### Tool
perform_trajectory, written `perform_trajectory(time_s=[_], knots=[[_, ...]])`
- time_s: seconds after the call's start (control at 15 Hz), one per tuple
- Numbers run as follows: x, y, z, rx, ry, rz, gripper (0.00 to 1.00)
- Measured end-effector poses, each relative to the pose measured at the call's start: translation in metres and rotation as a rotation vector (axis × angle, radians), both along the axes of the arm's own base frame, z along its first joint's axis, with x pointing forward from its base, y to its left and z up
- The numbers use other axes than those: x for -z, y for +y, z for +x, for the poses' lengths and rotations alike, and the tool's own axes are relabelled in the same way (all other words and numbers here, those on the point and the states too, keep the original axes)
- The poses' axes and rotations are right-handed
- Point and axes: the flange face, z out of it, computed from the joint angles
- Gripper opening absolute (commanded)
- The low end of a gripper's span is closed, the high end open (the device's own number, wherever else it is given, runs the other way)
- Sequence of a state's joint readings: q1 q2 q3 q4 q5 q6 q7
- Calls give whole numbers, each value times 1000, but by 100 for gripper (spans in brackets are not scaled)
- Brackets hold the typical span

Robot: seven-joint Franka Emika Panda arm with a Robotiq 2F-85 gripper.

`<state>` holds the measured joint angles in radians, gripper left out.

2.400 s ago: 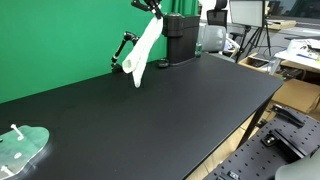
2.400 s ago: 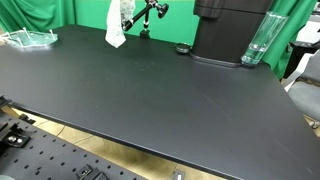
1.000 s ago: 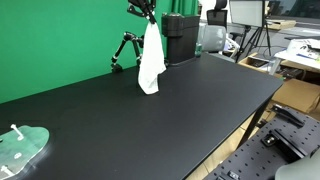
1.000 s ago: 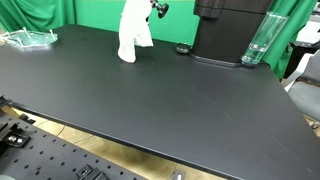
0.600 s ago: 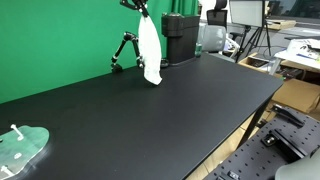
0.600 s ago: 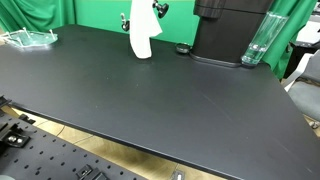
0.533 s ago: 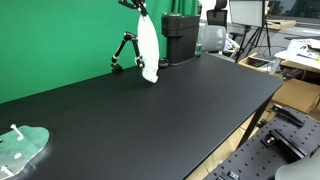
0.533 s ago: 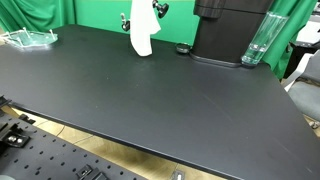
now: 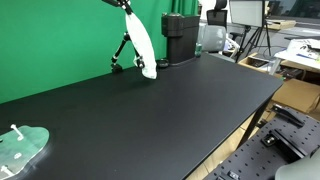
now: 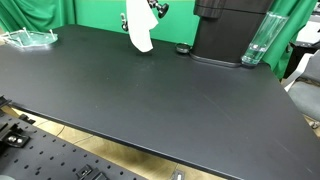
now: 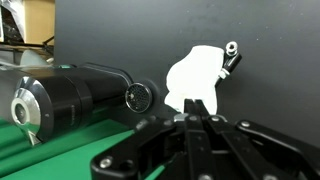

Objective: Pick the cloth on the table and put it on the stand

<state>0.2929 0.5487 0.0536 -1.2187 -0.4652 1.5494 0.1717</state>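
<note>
My gripper moves down past the stand's arm next and releases the white cloth's top there. The cloth's loose lower end already hangs in front of that arm.
The white cloth hangs in a long strip from my gripper at the top edge of an exterior view. Its lower end swings just above the black table, right beside the stand. Seen from the opposite side, the cloth dangles in front of the stand. In the wrist view my gripper is shut on the cloth, and a joint of the stand shows just past the fabric.
A tall black boxy device stands close to the stand. A clear glass is beside it, and a small round black cap lies on the table. A pale green flat object sits at a far corner.
The gripper has carried the hanging cloth across the table's back edge toward the stand and the green backdrop. The cloth's lower end has swung out.
</note>
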Motion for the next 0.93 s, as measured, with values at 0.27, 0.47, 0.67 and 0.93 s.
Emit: perform_trajectory(time_s=[0.27, 0.47, 0.67, 0.93], knots=[[22, 29, -5, -74, 99, 51, 1], [46, 41, -7, -110, 155, 71, 1], [72, 44, -6, -131, 209, 84, 1], [99, 46, -6, -149, 265, 94, 1]])
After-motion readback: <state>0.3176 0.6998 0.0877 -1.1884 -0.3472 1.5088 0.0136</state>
